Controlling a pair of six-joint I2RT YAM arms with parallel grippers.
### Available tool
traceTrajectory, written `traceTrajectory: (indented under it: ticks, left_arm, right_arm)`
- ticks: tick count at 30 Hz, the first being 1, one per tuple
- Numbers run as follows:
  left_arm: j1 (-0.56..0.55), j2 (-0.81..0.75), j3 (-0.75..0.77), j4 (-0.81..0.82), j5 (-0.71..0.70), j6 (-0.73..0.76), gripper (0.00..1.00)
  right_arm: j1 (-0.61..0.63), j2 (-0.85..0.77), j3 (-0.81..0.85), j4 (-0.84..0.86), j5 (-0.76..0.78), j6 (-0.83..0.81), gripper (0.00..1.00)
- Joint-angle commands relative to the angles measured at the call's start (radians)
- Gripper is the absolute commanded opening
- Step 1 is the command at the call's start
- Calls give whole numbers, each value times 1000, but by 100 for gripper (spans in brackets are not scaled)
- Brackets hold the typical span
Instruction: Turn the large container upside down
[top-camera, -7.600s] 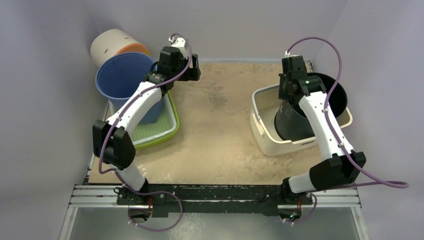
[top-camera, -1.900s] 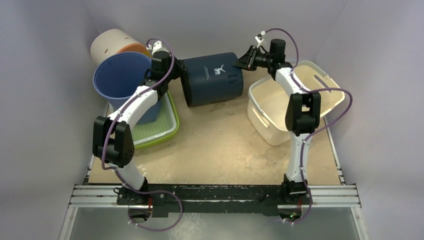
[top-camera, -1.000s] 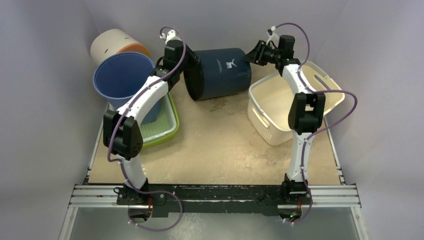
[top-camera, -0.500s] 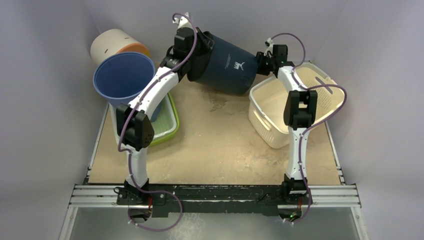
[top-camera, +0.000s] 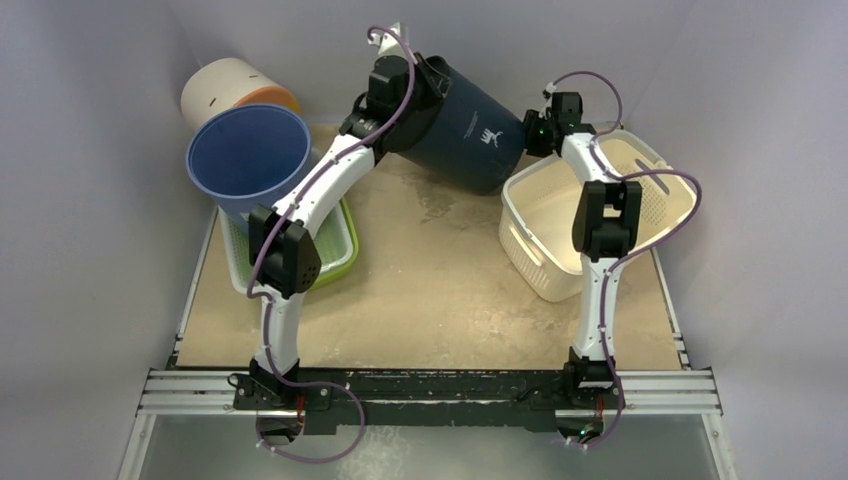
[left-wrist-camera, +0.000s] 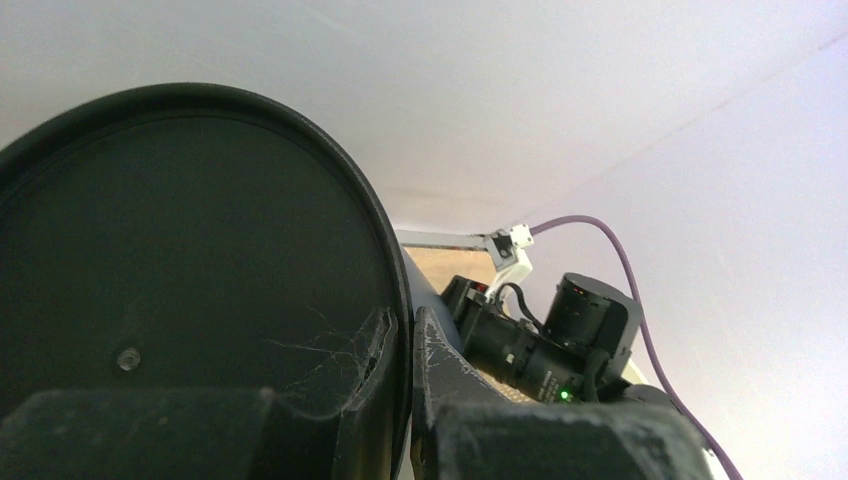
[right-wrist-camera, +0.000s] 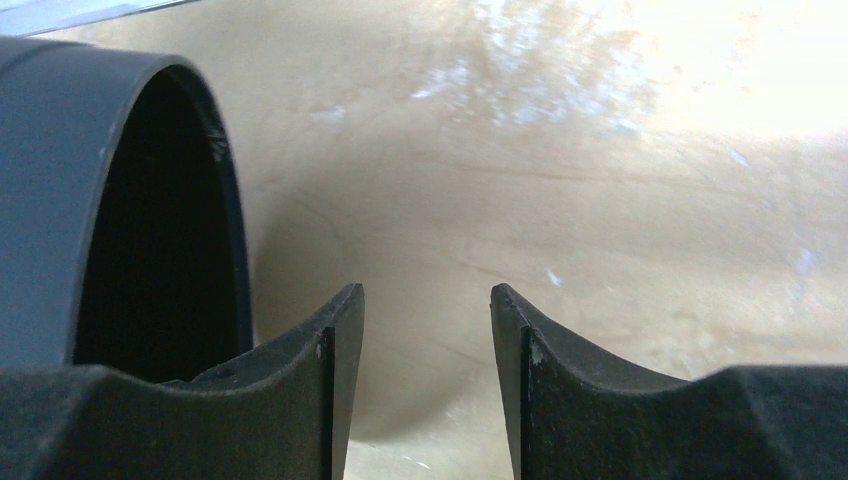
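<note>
The container's rim swings toward the right in the top view next, over the container's lower opening. My left gripper should open only there, because the container still leans now and it's too early to let go.
The large container (top-camera: 465, 125), dark navy with a white logo, hangs tilted over the back of the table, its upper end at the left. My left gripper (top-camera: 425, 80) is shut on the rim of that upper end. In the left wrist view the rim runs between the fingers (left-wrist-camera: 405, 330), beside a flat dark disc (left-wrist-camera: 180, 260) with a centre dot. My right gripper (top-camera: 528, 135) sits at the container's lower end. Its jaws (right-wrist-camera: 425, 300) stand open with nothing between them, and the container's dark mouth (right-wrist-camera: 160, 250) lies just left of them.
A white basket (top-camera: 560, 230) stands at the right, under the right arm. A blue bucket (top-camera: 245, 160) stands in a green tray (top-camera: 335, 250) at the left. Behind it are a cream tub (top-camera: 225, 90) and an orange one. Walls close the back and sides.
The left arm has lifted its end of the container up and right, taking it from lying on its side to steeply tilted. The right gripper has moved down and right, staying at the lower end.
</note>
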Motion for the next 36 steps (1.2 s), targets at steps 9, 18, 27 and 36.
traceTrajectory:
  ticks: [9, 18, 27, 36]
  left_arm:
    - [-77, 38, 50, 54, 72, 7, 0]
    - [-105, 117, 82, 100, 85, -16, 0]
    - [-128, 172, 81, 141, 110, -28, 0]
    - [-131, 211, 60, 154, 135, -30, 0]
  right_arm:
    - [-99, -223, 45, 14, 283, -19, 52]
    - [-98, -208, 94, -11, 154, -60, 51]
    - [-78, -247, -41, 12, 22, -62, 50]
    - [-16, -247, -90, 11, -60, -75, 50]
